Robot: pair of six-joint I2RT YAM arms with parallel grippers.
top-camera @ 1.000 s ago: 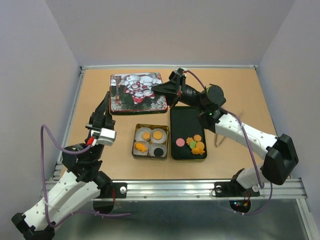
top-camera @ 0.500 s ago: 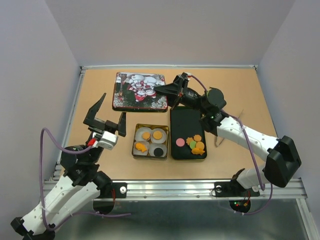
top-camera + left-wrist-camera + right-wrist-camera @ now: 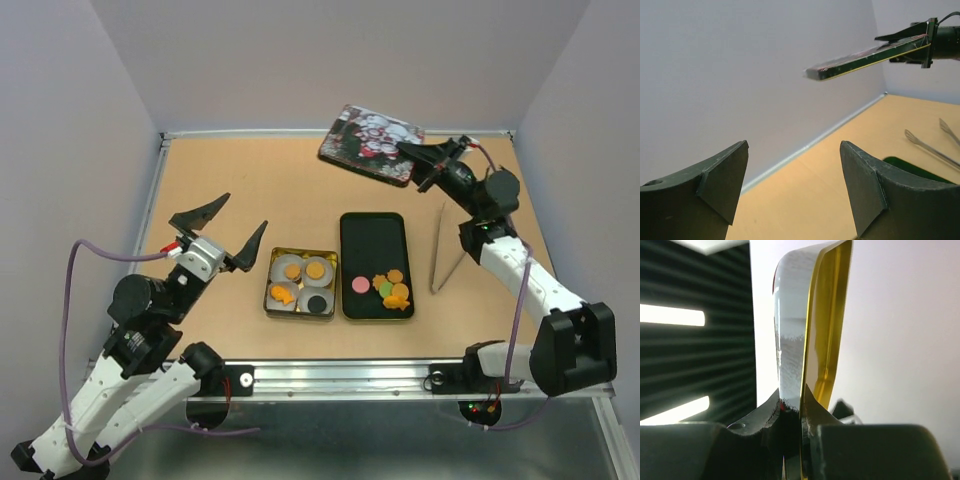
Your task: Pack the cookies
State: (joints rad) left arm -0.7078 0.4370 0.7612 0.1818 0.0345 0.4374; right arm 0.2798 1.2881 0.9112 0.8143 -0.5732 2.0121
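Note:
My right gripper carries the lid back and down next and releases it over the cups of the filled gold tin (image 3: 302, 284), which stands open below and back from it.
Several cookies (image 3: 303, 281) lie in white paper cups inside a small gold tin (image 3: 271, 300) at the table's middle. More cookies (image 3: 390, 287), pink, green and orange, lie at the near end of the black tray (image 3: 372, 240) beside it. My right gripper (image 3: 420, 160) is shut on the rim of the picture-printed tin lid (image 3: 370, 143), held tilted in the air at the back right; the lid's gold inside (image 3: 827, 315) shows between the jaws (image 3: 800, 405). My left gripper (image 3: 247, 210) hangs open and empty left of the tin, its fingers wide apart (image 3: 794, 150).
Metal tongs (image 3: 440, 250) lie on the table right of the black tray, and they show as well (image 3: 930, 145) in the left wrist view. The raised lid (image 3: 865, 55) shows edge-on there. Grey walls close the table at the back and sides.
The right gripper has lifted the lid off the table at the back left and carried it to the back right. The left gripper has opened wide and drawn back.

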